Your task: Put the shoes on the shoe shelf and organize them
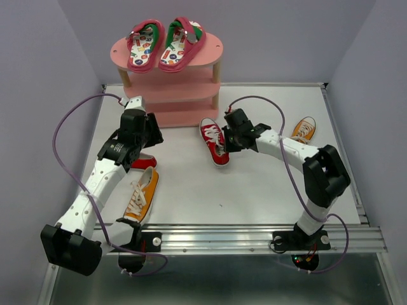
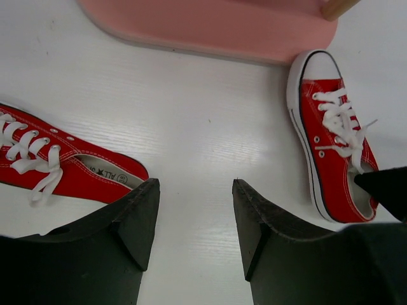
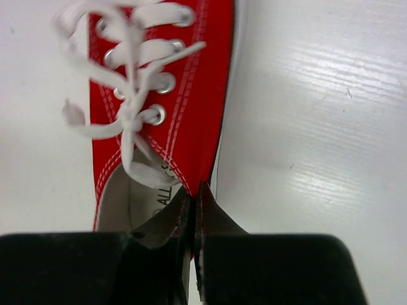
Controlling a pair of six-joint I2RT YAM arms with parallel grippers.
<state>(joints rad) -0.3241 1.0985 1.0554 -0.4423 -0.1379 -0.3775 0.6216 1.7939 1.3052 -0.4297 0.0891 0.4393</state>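
I will next carry the sneaker outward with my right gripper, to the left in the top view, onto the shelf's empty bottom board (image 1: 199, 115) and release it.
The pink shoe shelf (image 1: 172, 76) stands at the back with the pink flip-flops (image 1: 164, 44) side by side on its top board. One red sneaker (image 1: 214, 141) lies in front of the shelf. My right gripper (image 1: 224, 141) is shut on the red sneaker (image 3: 184, 89), pinching its side wall near the heel opening between the fingertips (image 3: 194, 190). The other red sneaker (image 2: 63, 168) lies partly under my left arm. My left gripper (image 2: 196, 190) hangs open over bare table between the two red sneakers, holding nothing. The shelf's bottom board (image 2: 210, 28) is just ahead of it.
An orange sneaker (image 1: 143, 196) lies near the front edge beside my left arm. A second orange sneaker (image 1: 304, 130) sits at the right, behind my right arm. The shelf's middle and bottom boards carry nothing visible. Grey walls close the table in on three sides.
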